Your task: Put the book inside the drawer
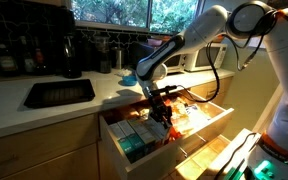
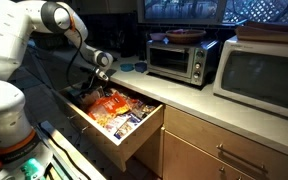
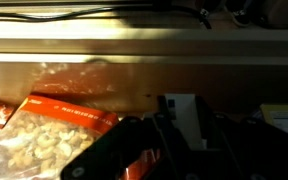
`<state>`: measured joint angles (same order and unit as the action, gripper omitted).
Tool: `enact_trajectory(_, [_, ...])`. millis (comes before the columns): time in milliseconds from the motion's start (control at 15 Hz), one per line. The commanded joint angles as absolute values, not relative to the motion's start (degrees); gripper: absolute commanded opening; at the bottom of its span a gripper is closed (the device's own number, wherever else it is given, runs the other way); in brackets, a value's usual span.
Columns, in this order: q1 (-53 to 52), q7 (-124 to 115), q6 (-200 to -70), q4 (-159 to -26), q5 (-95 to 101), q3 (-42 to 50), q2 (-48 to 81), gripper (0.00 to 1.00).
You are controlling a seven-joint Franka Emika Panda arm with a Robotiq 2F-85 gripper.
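The robot's gripper should bring the book down a little further into the drawer [image 1: 110,136] beside the orange packet and then let go of it, because the book already stands inside the drawer's sides.
The drawer [image 1: 110,136] is pulled open under the counter and holds orange and green packets; it also shows in an exterior view [image 2: 142,132]. My gripper [image 1: 164,116] [image 2: 102,88] is down inside the drawer, just above the packets, and appears in an exterior view too. In the wrist view a pale, thin rectangular thing, the book [image 3: 179,115] seen edge-on, stands between my dark fingers [image 3: 184,142]. The fingers look closed on it. An orange packet [image 3: 54,125] lies to the left below. The book's blue cover is hidden in both exterior views.
A blue bowl stands on the counter behind the drawer. A flat black tray lies on the counter. A toaster oven [image 2: 179,58] and a microwave [image 2: 264,70] stand on the counter. The lower drawers are shut.
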<state>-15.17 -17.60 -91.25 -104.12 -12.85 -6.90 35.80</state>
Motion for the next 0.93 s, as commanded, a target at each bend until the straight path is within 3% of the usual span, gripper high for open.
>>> enact_trajectory(0, [-13.9, -14.2, -91.7, -104.5, -14.9, -7.8, 36.1, 0.08])
enact_trajectory(867, [-15.1, -16.6, -91.9, -103.9, -12.8, -6.6, 39.3, 0.08])
